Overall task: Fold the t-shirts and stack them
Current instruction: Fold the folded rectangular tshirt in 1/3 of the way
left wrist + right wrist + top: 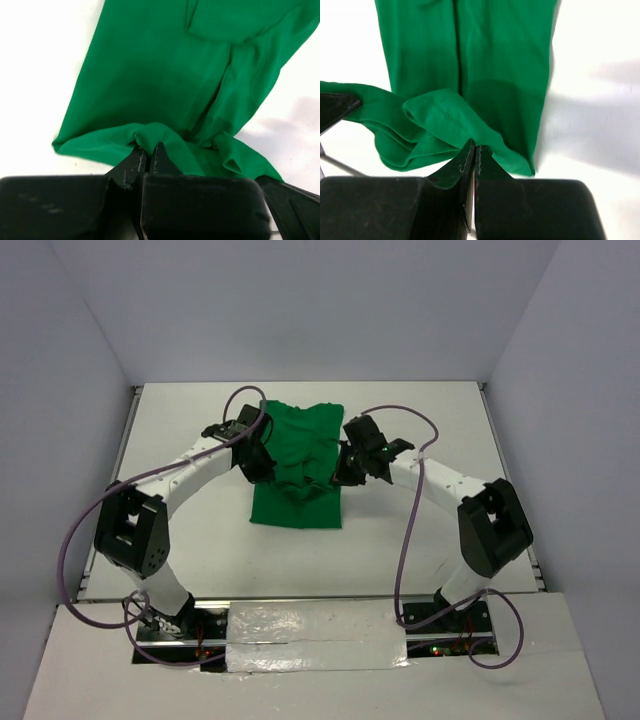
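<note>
The flat green cloth (282, 449) lies just outward of and below my left gripper. That gripper should next go outward and down to release the fold onto that layer.
The bright green t-shirt (298, 462) lies lengthwise in the middle of the white table, partly folded and bunched in its middle. My left gripper (258, 466) is at its left edge, shut on a pinch of the green cloth (150, 135). My right gripper (338, 476) is at its right edge, shut on a fold of the cloth (465, 127). Both hold the fabric lifted off the table, with the rest of the shirt (490, 55) lying on the table. The shirt (165, 65) spreads away from the left fingers.
The white table (180, 430) is walled by light panels at left, back and right. Purple cables (405, 540) loop from both arms. The arm bases and a taped strip (315, 640) sit at the near edge.
</note>
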`<state>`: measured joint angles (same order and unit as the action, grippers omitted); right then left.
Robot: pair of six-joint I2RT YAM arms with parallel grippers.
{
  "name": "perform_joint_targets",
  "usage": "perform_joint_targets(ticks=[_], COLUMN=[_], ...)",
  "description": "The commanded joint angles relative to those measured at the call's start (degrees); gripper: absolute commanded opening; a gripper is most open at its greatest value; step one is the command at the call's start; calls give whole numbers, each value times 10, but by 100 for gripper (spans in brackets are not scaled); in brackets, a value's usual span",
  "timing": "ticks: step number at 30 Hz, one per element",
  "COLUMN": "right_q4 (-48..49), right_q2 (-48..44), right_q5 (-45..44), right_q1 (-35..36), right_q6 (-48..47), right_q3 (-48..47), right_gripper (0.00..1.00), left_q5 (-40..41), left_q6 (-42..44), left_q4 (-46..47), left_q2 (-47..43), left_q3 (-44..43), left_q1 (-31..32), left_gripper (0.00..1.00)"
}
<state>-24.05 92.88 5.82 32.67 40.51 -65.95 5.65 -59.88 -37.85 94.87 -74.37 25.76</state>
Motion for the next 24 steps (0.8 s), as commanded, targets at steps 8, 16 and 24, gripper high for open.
perform_joint_targets(ticks=[8,16,24], right_q4=[2,7,13], right_q2=[116,158,57], right_q5=[15,19,-22], right_q1=[-24,-41,-44], right_q6=[-21,-6,-3], right_q3=[-120,-151,-103], right_gripper=[0,56,94], left_q5=[-12,-3,82], left_q6=[36,49,64], left_q4=[11,-31,-53], left_q2=[101,183,125], left_q3=[-112,-175,-177], left_q1=[-41,-52,-52], left_gripper=[0,46,99])
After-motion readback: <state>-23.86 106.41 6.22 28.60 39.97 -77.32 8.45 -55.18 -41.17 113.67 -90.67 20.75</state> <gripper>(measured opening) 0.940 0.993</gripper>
